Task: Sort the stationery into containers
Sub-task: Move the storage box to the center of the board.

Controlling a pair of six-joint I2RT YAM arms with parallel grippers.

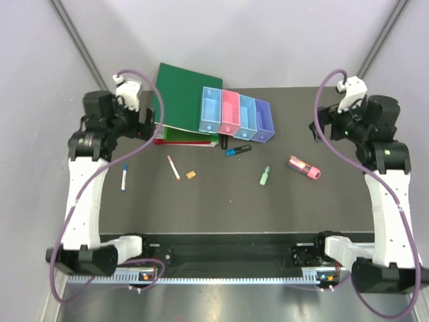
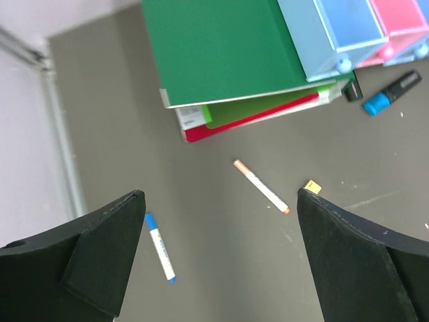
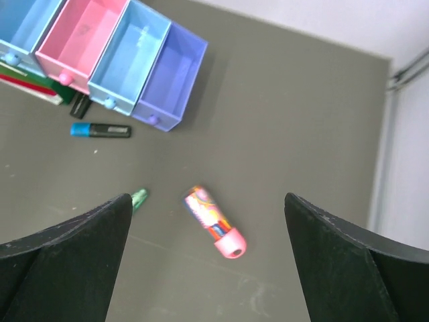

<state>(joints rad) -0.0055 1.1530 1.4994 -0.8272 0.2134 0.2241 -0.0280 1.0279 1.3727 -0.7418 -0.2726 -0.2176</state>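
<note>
My left gripper should next move toward the bins and down onto the end light blue bin's outer side [image 1: 202, 110] [image 2: 310, 35], because that bin sits on top of the green binders.
Four joined bins [image 1: 236, 115] stand at the back, light blue, pink, light blue, purple, all seemingly empty; they also show in the right wrist view [image 3: 127, 60]. On the table lie a blue-capped white pen [image 1: 125, 177], a pinkish stick [image 1: 173, 167], an orange piece [image 1: 190, 174], a black-blue marker [image 1: 238, 149], a green piece [image 1: 265, 175] and a pink-red tube [image 1: 304, 168]. My left gripper [image 2: 218, 258] is open, high above the pen [image 2: 160, 247] and stick [image 2: 261, 186]. My right gripper [image 3: 208, 261] is open, high above the tube [image 3: 215, 222].
Large green binders [image 1: 182, 104] with a red one beneath lie at the back left, under the bins' left end. A small black item [image 1: 223, 141] lies by the binders' front edge. Grey walls close in on both sides.
</note>
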